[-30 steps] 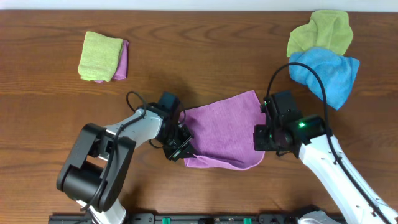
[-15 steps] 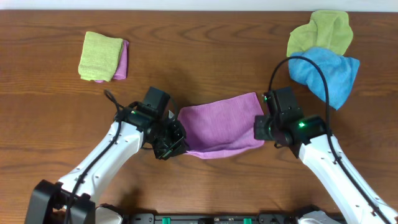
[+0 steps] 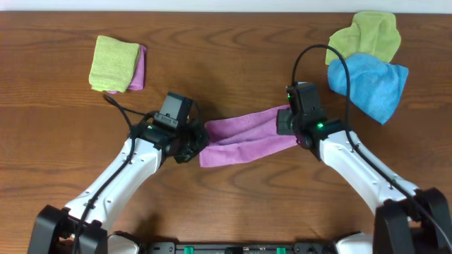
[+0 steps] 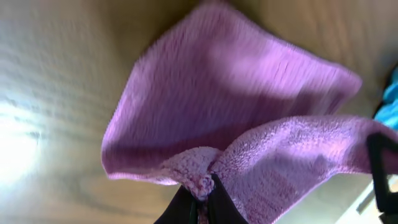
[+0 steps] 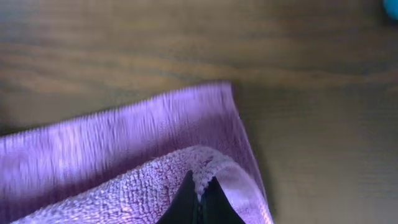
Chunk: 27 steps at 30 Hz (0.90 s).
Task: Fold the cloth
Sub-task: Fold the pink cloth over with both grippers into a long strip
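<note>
My left gripper holds the cloth, and the lower layer's far corner [image 3: 210,123] [image 4: 214,11] lies outward of it and below. My left gripper needs to move outward and down toward that corner next and release the cloth.
A purple cloth [image 3: 244,135] hangs doubled over between my two grippers at the table's middle. My left gripper [image 3: 198,143] is shut on its left corner, and my right gripper [image 3: 284,121] is shut on its right corner. In the left wrist view the cloth [image 4: 249,118] is pinched at the jaws [image 4: 205,190], with the lower layer spread on the wood beyond. In the right wrist view the lifted edge [image 5: 124,180] is pinched at the jaws [image 5: 200,186] above the flat layer.
A folded green cloth on a pink one [image 3: 116,63] lies at the back left. A crumpled green cloth [image 3: 367,35] and a blue cloth [image 3: 371,81] lie at the back right, close to the right arm.
Both grippers have carried the cloth's near edge away from the front toward the far edge. The cloth went from a spread sheet to a narrow doubled band.
</note>
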{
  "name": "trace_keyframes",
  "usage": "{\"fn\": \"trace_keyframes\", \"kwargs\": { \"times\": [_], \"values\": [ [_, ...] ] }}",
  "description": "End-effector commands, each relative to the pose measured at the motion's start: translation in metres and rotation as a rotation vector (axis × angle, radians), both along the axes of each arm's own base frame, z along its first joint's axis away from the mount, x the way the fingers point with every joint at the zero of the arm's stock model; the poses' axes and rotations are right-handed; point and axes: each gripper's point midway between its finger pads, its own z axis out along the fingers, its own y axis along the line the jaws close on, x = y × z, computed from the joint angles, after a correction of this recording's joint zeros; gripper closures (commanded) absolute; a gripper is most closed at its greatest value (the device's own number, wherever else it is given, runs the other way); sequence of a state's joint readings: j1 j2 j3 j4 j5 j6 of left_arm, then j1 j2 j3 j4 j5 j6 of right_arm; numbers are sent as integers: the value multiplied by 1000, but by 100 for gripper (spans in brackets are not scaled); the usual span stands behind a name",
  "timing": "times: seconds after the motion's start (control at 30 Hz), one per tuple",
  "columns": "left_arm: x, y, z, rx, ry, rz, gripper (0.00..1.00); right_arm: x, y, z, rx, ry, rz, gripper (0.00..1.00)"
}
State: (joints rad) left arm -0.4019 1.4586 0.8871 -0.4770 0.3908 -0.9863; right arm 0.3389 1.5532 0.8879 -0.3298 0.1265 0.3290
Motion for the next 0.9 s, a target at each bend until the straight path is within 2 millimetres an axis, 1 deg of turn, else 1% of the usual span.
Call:
{"fn": "trace_keyframes", "kwargs": {
  "times": [0.0, 0.07, 0.17, 0.27, 0.4, 0.5, 0.63, 0.73, 0.87],
  "values": [
    [20, 10, 0, 59, -54, 56, 94, 9, -4, -3, -39, -28, -7, 98],
    [25, 7, -10, 60, -47, 55, 94, 14, -3, -7, -47, -37, 2, 99],
    [33, 4, -32, 69, -25, 53, 94, 19, -1, -16, -59, -37, 14, 98],
    [39, 4, -40, 71, -24, 60, 94, 24, 0, -26, -72, -38, 27, 98],
    [41, 8, -52, 88, -8, 67, 94, 25, -6, -37, -108, -24, 8, 99],
    [41, 11, -60, 111, 4, 68, 94, 26, -10, -38, -136, -26, 11, 98],
    [47, 11, -62, 118, -20, 61, 94, 30, -18, -34, -173, -53, -20, 98],
    [52, 9, -59, 110, -46, 63, 94, 35, -16, -31, -165, -75, -21, 99],
    [62, 6, -51, 99, -77, 58, 94, 37, -16, -29, -161, -88, -23, 98]
  ]
}}
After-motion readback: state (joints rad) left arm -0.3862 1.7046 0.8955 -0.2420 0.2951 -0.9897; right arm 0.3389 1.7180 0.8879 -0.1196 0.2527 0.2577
